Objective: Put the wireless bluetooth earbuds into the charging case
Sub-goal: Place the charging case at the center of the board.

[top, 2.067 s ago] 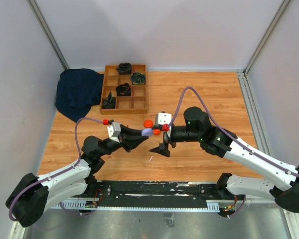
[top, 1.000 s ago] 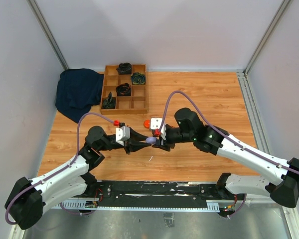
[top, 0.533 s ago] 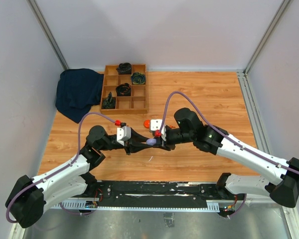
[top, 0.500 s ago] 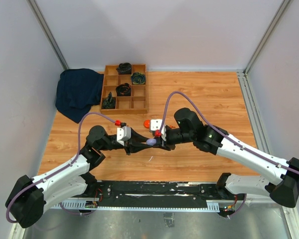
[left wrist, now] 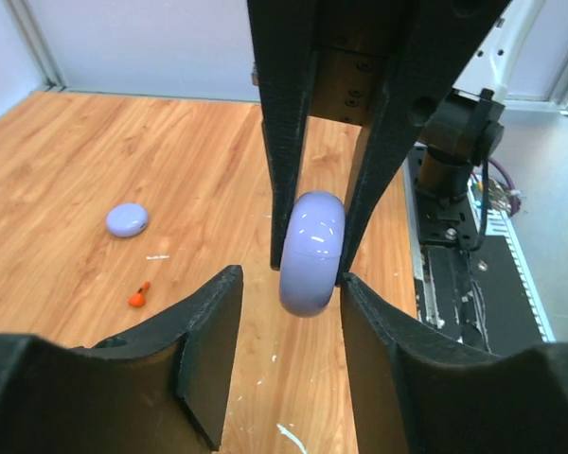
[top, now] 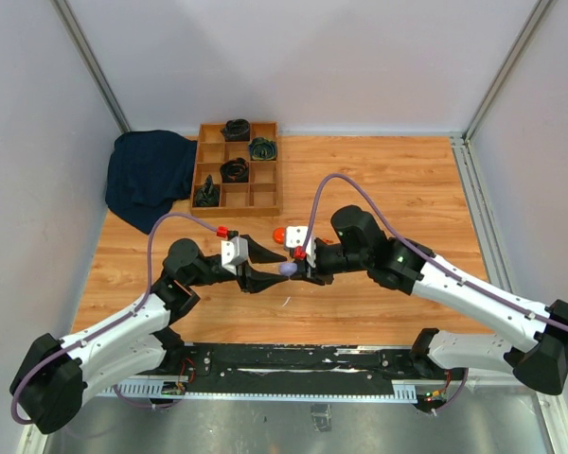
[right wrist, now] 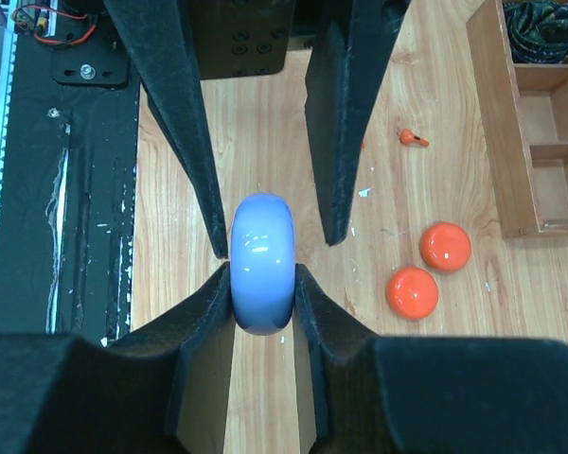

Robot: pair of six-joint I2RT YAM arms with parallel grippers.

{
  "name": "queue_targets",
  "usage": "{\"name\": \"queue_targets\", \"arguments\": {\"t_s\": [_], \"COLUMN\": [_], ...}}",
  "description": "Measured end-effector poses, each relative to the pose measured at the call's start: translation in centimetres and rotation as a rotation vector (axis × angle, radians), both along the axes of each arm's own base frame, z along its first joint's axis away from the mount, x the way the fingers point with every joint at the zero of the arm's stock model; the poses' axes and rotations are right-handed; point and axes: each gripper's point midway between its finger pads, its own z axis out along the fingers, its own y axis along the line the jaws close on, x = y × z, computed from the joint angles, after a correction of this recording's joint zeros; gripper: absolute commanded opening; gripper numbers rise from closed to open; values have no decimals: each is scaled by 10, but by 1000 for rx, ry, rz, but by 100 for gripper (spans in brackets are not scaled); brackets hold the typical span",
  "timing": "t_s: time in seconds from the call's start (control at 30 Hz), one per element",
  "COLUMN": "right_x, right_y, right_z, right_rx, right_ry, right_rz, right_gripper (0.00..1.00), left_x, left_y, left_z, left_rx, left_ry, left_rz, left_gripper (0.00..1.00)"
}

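The right gripper moves to the right in the top view and down to release the case [top: 287, 269] next, since the wood beside the second lilac disc is clear.
The lilac round charging case [top: 287, 269] hangs edge-on above the table between the two arms. My right gripper [right wrist: 262, 274] is shut on the case [right wrist: 262, 263], one pad pressed on each flat face. My left gripper [left wrist: 289, 279] is open; its fingers [left wrist: 208, 322] stand either side of the case [left wrist: 312, 253], with a gap on the left and the right one close beside it. One tiny orange earbud [left wrist: 138, 297] lies on the wood in the left wrist view, and a different one in the right wrist view.
Two orange discs [right wrist: 445, 247] [right wrist: 412, 292] lie on the table behind the grippers. A second lilac disc [left wrist: 127, 219] lies near the earbud in the left wrist view. A wooden compartment tray [top: 237, 167] and a dark blue cloth [top: 150, 175] sit at the back left.
My left gripper has opened off the lilac case. My right gripper closed on it about a second ago and now holds it alone.
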Motion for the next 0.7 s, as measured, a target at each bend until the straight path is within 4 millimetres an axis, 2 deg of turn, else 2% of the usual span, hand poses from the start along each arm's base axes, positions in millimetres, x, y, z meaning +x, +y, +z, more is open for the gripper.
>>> {"name": "queue_targets", "arguments": {"t_s": [0.2,0.33,0.43,0.53,0.7], "right_x": [6,26,49,70,103], "right_y": [-9,-26,-44,-67,-116], "right_z": [-3,-6,-12,-25,-63], "right_rx": [-28,-42,-43,-48,-67], "right_ry": [8,55,110,192,361], "right_rz": [-67,-191,-333,-489,-773], "right_gripper": [1,1,1,1,1], "left_x": [11,20,27,33,39], "left_y": [5,13,19,26,38], "left_z": [8,8,5,1,-6], "left_rx": [-28,-49,-74,-99,-157], "left_ry": [-8,5,34,80,175], "left_rz": [82,167,235,298,391], "left_gripper": [69,82,87,88,92]}}
